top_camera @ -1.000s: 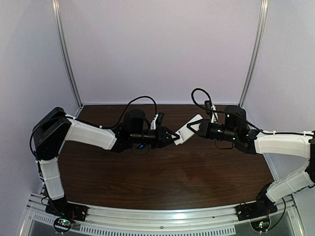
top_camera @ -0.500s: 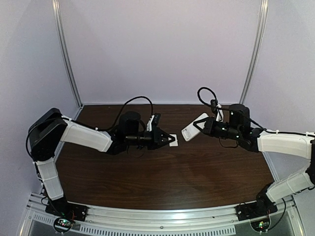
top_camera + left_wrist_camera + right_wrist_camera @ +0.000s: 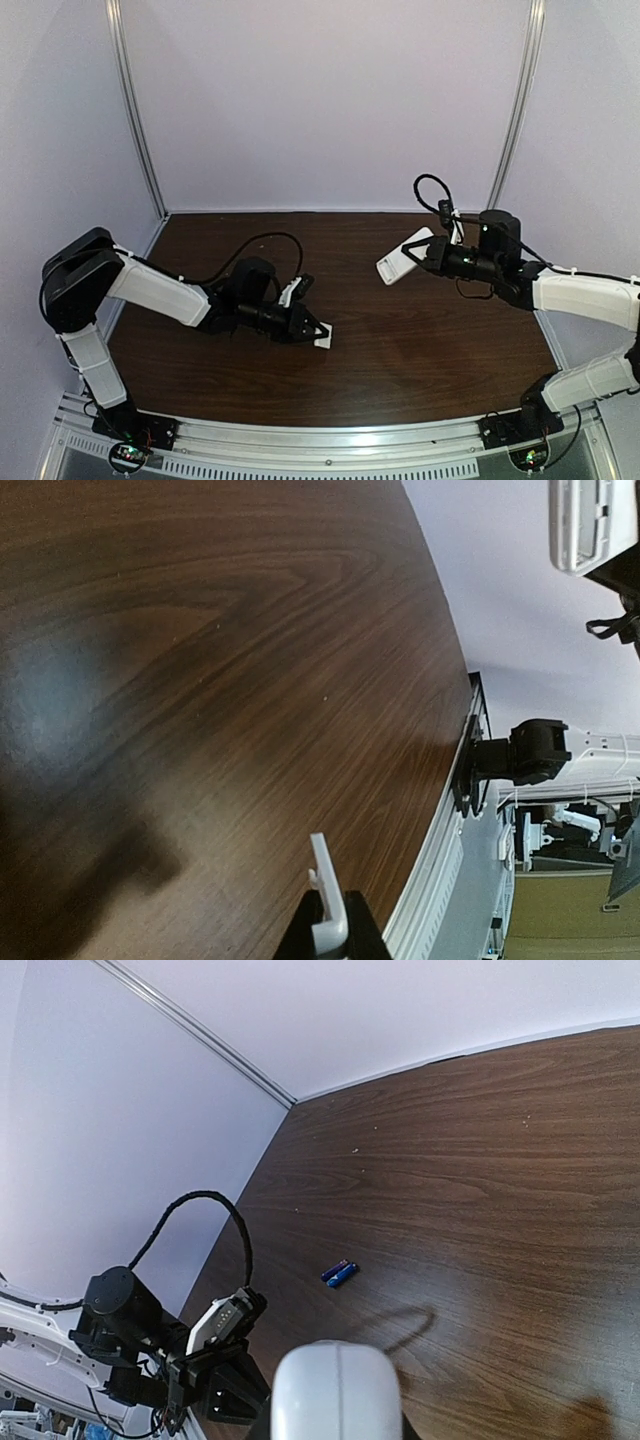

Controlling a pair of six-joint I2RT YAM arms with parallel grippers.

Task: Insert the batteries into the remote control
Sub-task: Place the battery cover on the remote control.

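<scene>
The left gripper will next go down and a little back to let go of the small white cover piece (image 3: 324,338), because bare tabletop lies below its fingers, toward the metal bar.
My right gripper (image 3: 418,253) is shut on one end of the white remote control (image 3: 398,261) and holds it tilted in the air over the right half of the table. In the right wrist view its rounded white end (image 3: 337,1388) fills the bottom. In the left wrist view the remote (image 3: 583,525) shows an open recess. The batteries (image 3: 340,1274), two small blue cells, lie side by side on the table. My left gripper (image 3: 318,333) is shut on the small white cover piece (image 3: 324,338), low over the table; the cover (image 3: 326,880) stands edge-on between the fingers.
The dark wooden table (image 3: 420,340) has a metal rail (image 3: 330,440) along its near edge. Pale walls close in the back and sides. A black cable (image 3: 205,1210) loops over the left arm (image 3: 190,1355), which lies to the left of the batteries in the right wrist view.
The cover has come off the remote in my left gripper, which carried it down and toward the near edge. My right gripper drew the remote slightly right and back.
</scene>
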